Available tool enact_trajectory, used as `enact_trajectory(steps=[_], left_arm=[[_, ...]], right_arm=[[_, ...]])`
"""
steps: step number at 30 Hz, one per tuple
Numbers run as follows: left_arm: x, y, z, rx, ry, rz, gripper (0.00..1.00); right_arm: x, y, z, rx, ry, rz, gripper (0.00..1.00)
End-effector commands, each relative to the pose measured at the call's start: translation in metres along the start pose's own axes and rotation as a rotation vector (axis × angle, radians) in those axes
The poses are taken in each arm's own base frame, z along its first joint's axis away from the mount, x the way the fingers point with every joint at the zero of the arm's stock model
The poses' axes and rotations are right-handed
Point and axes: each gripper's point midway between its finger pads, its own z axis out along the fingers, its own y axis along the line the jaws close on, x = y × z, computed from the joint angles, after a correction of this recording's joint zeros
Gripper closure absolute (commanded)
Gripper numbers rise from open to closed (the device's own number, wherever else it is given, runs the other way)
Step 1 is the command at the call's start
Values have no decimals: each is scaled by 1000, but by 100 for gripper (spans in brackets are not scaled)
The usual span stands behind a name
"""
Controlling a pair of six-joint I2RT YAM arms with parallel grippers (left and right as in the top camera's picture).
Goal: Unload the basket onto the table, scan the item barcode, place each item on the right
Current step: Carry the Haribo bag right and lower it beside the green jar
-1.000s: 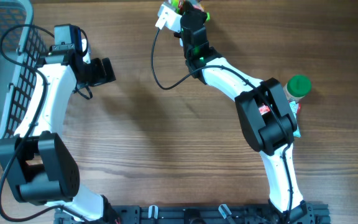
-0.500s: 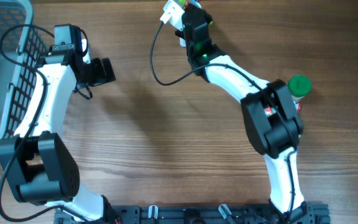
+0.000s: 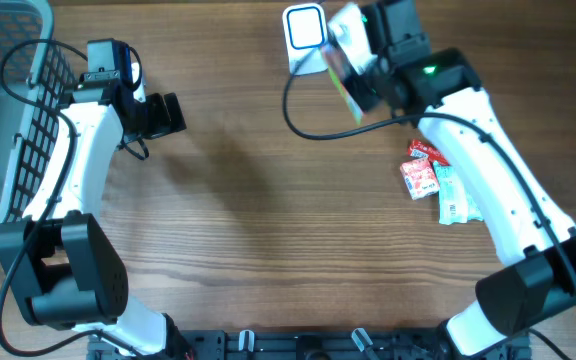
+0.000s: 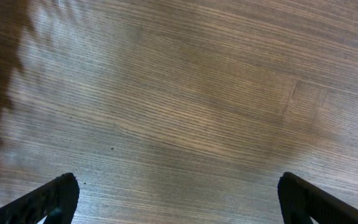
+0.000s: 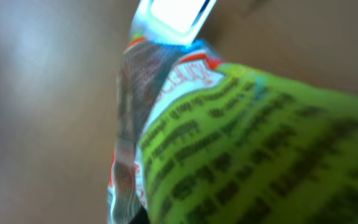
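Observation:
My right gripper needs to move back and down next, to release the snack packet partly on top of the small pink-and-white packet beside the red packet.
A white scanner (image 3: 304,28) with a blue rim lies at the table's far edge. Just to its right my right gripper (image 3: 366,78) is shut on a green and red snack packet (image 3: 342,66), held tilted with one end next to the scanner. In the right wrist view the blurred green packet (image 5: 241,137) fills the frame, and the scanner (image 5: 176,15) shows just beyond its top end. My left gripper (image 3: 171,114) is open over bare wood at the left, its fingertips (image 4: 55,199) wide apart with nothing between them.
A grey wire basket (image 3: 8,90) stands at the far left edge. Three more packets, one red (image 3: 423,175), one small pink-and-white and one pale green (image 3: 453,197), lie on the table under my right forearm. My right arm's cable (image 3: 298,125) loops across the middle.
My right arm has swung its wrist to the right of the scanner, bringing the green packet into view beside it. The scanner has not moved. The left arm has not moved.

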Motion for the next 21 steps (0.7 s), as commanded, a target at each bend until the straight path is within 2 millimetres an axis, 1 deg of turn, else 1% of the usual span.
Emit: enact_trajectory(steps=[1,2,3,4,6,8,11,14,15,17,18,20,21], left_arm=[[-4,1,-3,-3,-14,-1,0],[-4,1,-3,-3,-14,-1,0],[-4,1,-3,-3,-14,-1,0],[-4,1,-3,-3,-14,-1,0],[-4,1,-3,-3,-14,-1,0],[-4,1,-3,-3,-14,-1,0],[-4,1,-3,-3,-14,-1,0],[-4,1,-3,-3,-14,-1,0],[-4,1,-3,-3,-14,-1,0],[-4,1,-3,-3,-14,-1,0],[-4,1,-3,-3,-14,-1,0],[-4,1,-3,-3,-14,-1,0],[-4,1,-3,-3,-14,-1,0]], right_arm=[[55,40,18,-281,173,140,96],[69,44,21,-303,213,153,96],[88,48,28,-325,264,162,96],[101,51,34,-333,296,171,96],[123,57,50,-339,334,181,96],[141,55,65,-295,359,175,95],[159,50,81,-220,382,158,96],[164,52,91,-211,366,158,95],[164,51,92,-208,360,157,86],[162,50,93,-204,351,158,59],[161,49,94,-199,347,159,41],[158,43,93,-163,347,178,0],[157,37,93,-132,349,203,0]])
